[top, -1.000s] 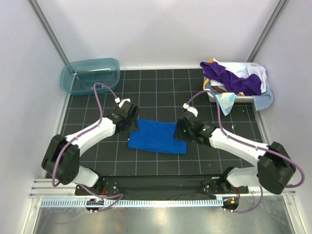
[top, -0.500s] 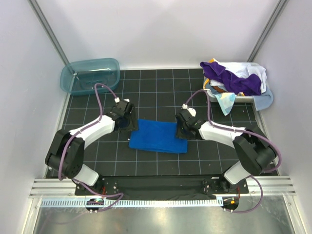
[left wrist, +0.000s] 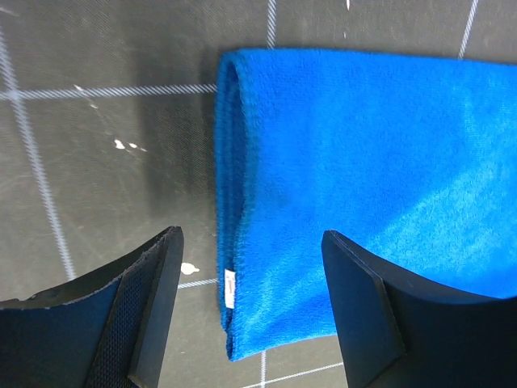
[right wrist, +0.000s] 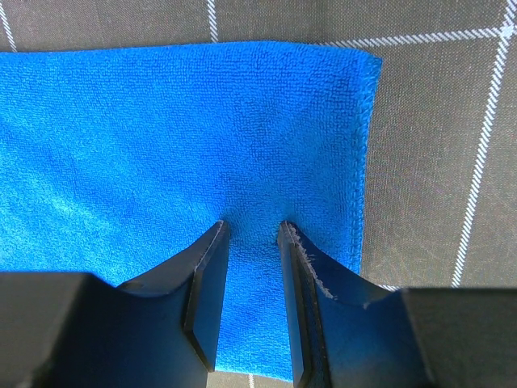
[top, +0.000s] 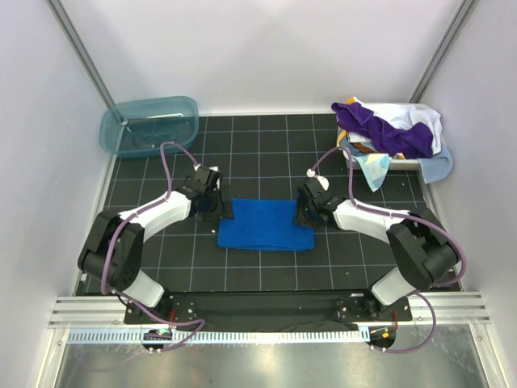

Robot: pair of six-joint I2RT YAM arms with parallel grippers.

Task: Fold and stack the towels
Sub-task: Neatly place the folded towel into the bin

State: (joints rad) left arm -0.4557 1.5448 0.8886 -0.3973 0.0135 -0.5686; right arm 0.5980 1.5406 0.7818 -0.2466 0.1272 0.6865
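I should next move my left gripper down and a little toward the middle of the royal blue towel, onto its hemmed edge, because the gripper's open fingers are still above the cloth.
A royal blue towel (top: 265, 225) lies folded flat in the middle of the black gridded mat. My left gripper (top: 213, 204) is open wide, its fingers straddling the towel's folded left edge (left wrist: 230, 242) just above it. My right gripper (top: 306, 209) is at the towel's right end; its jaws stand a narrow gap apart, tips pressed down on the cloth (right wrist: 250, 162) near the stitched edge, with nothing pinched between them. A deep purple towel (top: 381, 129), a white one (top: 424, 121), a light blue one (top: 438, 168) and an orange-brown one (top: 365, 147) are heaped at the back right.
The heaped towels sit in a white basket (top: 401, 162) at the back right corner. A teal translucent tub (top: 149, 125) stands at the back left. White walls and metal posts close in both sides.
Both grippers have come down onto the blue towel's ends, the left at the left edge and the right at the right edge. The towel has shifted slightly to the right.
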